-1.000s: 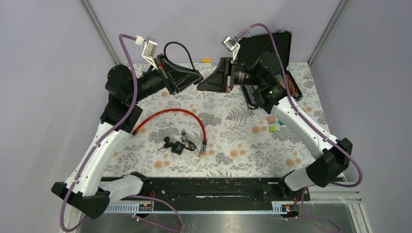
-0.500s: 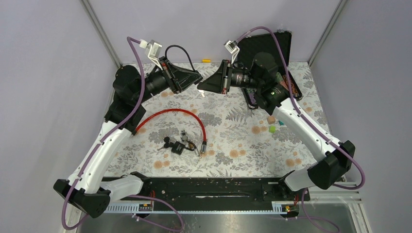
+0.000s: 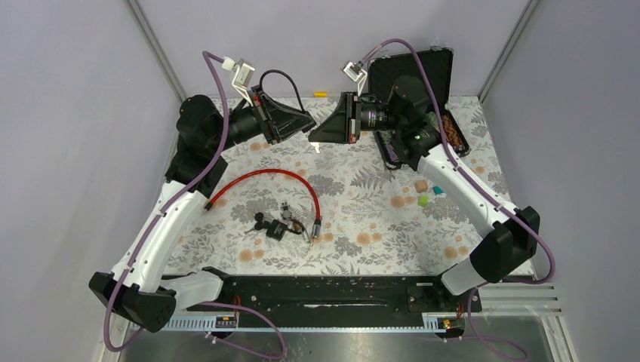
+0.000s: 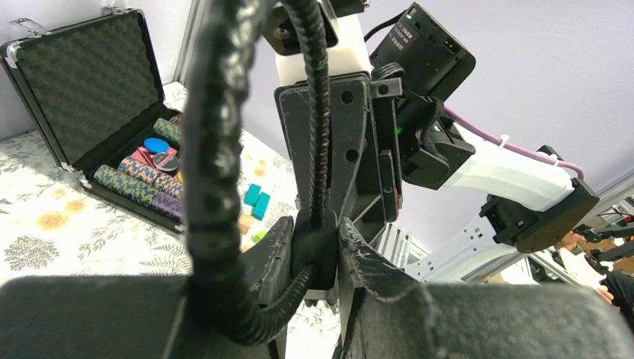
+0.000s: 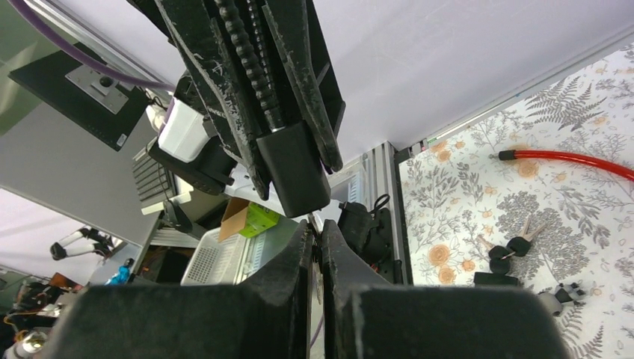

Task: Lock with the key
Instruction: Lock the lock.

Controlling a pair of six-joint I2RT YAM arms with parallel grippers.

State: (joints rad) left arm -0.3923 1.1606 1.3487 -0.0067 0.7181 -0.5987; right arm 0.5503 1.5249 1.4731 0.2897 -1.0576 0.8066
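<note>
Next, my right gripper draws away from the body of the lock and down to the tabletop [image 3: 366, 161] beside the black case to release the key, since that spot is empty.
My left gripper [image 3: 309, 121] is raised above the back of the table. It is shut on the black lock body [image 4: 315, 250] of a black cable lock, whose ribbed cable [image 4: 217, 149] loops up past the camera. My right gripper [image 3: 312, 137] faces it, tip to tip. It is shut on a thin metal key [image 5: 313, 222] that sticks out just below the lock body [image 5: 293, 170]. In the left wrist view my left gripper [image 4: 314, 228] pinches the body from both sides. In the right wrist view my right gripper [image 5: 315, 232] has its jaws pressed nearly together.
A red cable lock [image 3: 281, 175] and a bunch of black keys [image 3: 270, 223] lie mid-table. An open black case [image 3: 413, 72] of poker chips stands at the back right. Small coloured cubes [image 3: 422, 193] lie near it. A yellow piece [image 3: 321, 95] lies at the back edge.
Both arms have shifted their elbows and wrists slightly toward the back. The two gripper tips stay facing each other, lock and key still held.
</note>
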